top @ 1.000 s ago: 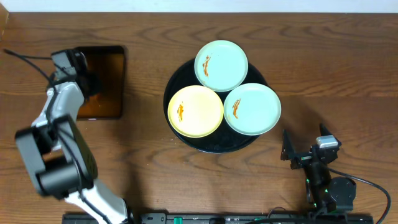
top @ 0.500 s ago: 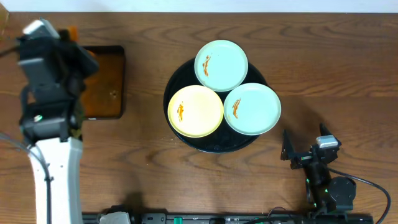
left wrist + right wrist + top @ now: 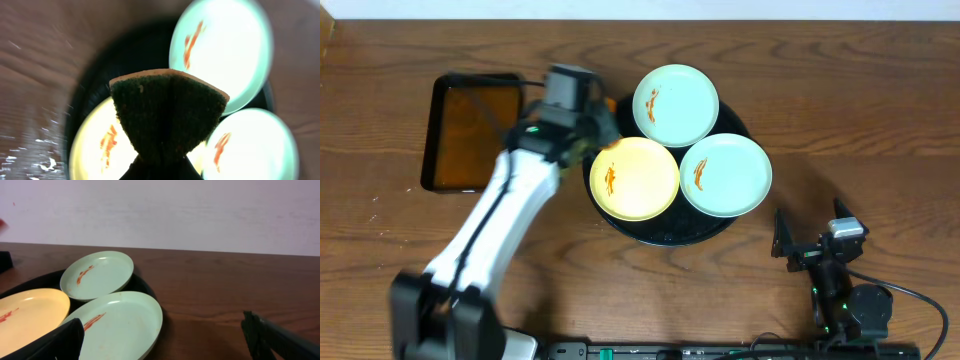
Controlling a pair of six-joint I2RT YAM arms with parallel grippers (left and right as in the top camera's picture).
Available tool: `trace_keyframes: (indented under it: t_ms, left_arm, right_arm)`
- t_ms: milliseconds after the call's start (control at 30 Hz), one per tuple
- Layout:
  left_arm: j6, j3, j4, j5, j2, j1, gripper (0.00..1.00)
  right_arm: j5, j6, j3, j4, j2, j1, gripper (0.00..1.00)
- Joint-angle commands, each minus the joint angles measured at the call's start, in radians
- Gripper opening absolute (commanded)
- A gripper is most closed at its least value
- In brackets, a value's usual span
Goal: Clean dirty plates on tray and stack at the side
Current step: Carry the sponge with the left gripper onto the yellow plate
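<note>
The yellow plate's middle (image 3: 638, 181) is bare, so the robot's left gripper needs to move down and to the right in the overhead view onto that spot to release the sponge.
Three plates lie on the round black tray (image 3: 666, 234): a pale yellow plate (image 3: 635, 180) at front left, a mint plate (image 3: 676, 104) at the back and a mint plate (image 3: 725, 175) at the right. Each has an orange-brown smear. My left gripper (image 3: 592, 122) is over the tray's left rim, shut on a dark green and orange sponge (image 3: 167, 112) that hangs above the yellow plate (image 3: 92, 147). My right gripper (image 3: 790, 245) is open and empty at the front right, with the right mint plate (image 3: 120, 320) just ahead of it.
A rectangular black pan (image 3: 470, 130) of brownish liquid sits on the wooden table at the far left. Bare table lies right of the tray and along the front. A pale wall stands behind the table in the right wrist view.
My left arm has swung from the rectangular pan at the left across to the tray's left rim, carrying the sponge. The right arm and the plates have not moved.
</note>
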Motion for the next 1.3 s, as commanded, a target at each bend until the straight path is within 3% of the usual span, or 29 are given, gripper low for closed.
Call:
trace_keyframes:
  t_ms: [0, 200, 267, 367, 400, 600, 933, 1067, 1267]
  left_arm:
    - [-0.09, 0.0, 0.008, 0.002, 0.104, -0.032, 0.07]
    - [-0.195, 0.0, 0.027, 0.005, 0.219, -0.077, 0.1]
    - [-0.195, 0.0, 0.029, 0.005, 0.224, -0.09, 0.17]
    - [-0.195, 0.0, 0.031, 0.005, 0.224, -0.106, 0.41]
    - [-0.194, 0.0, 0.03, 0.005, 0.224, -0.111, 0.44]
    - [-0.185, 0.0, 0.031, 0.005, 0.224, -0.124, 0.48]
    - [0.205, 0.042, 0.04, -0.063, 0.029, -0.121, 0.49]
    - [0.227, 0.042, 0.034, -0.271, -0.111, -0.121, 0.68]
    - [0.227, 0.042, 0.027, -0.341, -0.192, -0.121, 0.72]
  right_arm:
    - [0.002, -0.014, -0.002, -0.004, -0.001, -0.008, 0.99]
    - [0.002, -0.014, -0.002, -0.004, -0.001, -0.008, 0.99]
    - [0.002, -0.014, -0.002, -0.004, -0.001, -0.008, 0.99]
    - [0.002, -0.014, -0.002, -0.004, -0.001, -0.008, 0.99]
    - [0.002, -0.014, -0.002, -0.004, -0.001, -0.008, 0.99]
    - [0.002, -0.014, -0.002, -0.004, -0.001, -0.008, 0.99]
    - [0.002, -0.014, -0.002, -0.004, -0.001, -0.008, 0.99]
    - [0.002, -0.014, -0.002, -0.004, -0.001, -0.008, 0.99]
    - [0.002, -0.014, -0.002, -0.004, -0.001, -0.008, 0.99]
